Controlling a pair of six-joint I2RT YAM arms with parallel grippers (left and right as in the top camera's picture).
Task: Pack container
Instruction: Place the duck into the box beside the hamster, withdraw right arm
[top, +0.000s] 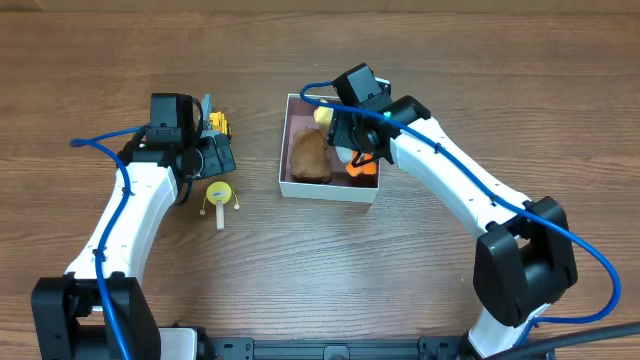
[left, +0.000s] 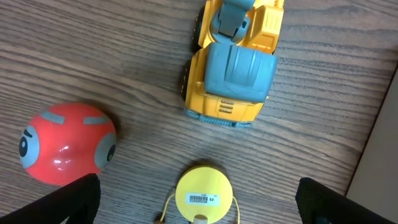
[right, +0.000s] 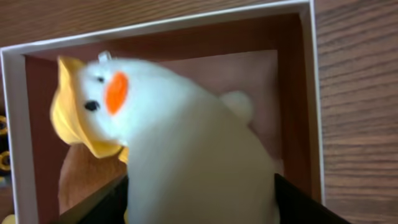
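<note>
My left gripper moves outward and down next, onto the truck (left: 233, 59) below, on its body by the blue arm (left: 257, 36), which is narrower than the finger gap.
The container (top: 325, 190) is a square white-walled box with a pink inside, at the table's middle; its rim also shows in the right wrist view (right: 161, 28). A brown toy (top: 310, 155) lies in its left half. My right gripper (top: 358, 140) is shut on a white plush duck (right: 186, 137) with a yellow hat and orange beak, and holds it over the container's right half. My left gripper (top: 212, 158) is open and empty above the table (left: 199, 208), between a yellow toy truck (left: 233, 59), a red round toy (left: 65, 143) and a yellow disc toy (left: 204, 194).
The yellow truck (top: 218, 125) and the yellow disc toy with a stick (top: 218, 192) lie left of the container. The table is brown wood. Blue cables run along both arms.
</note>
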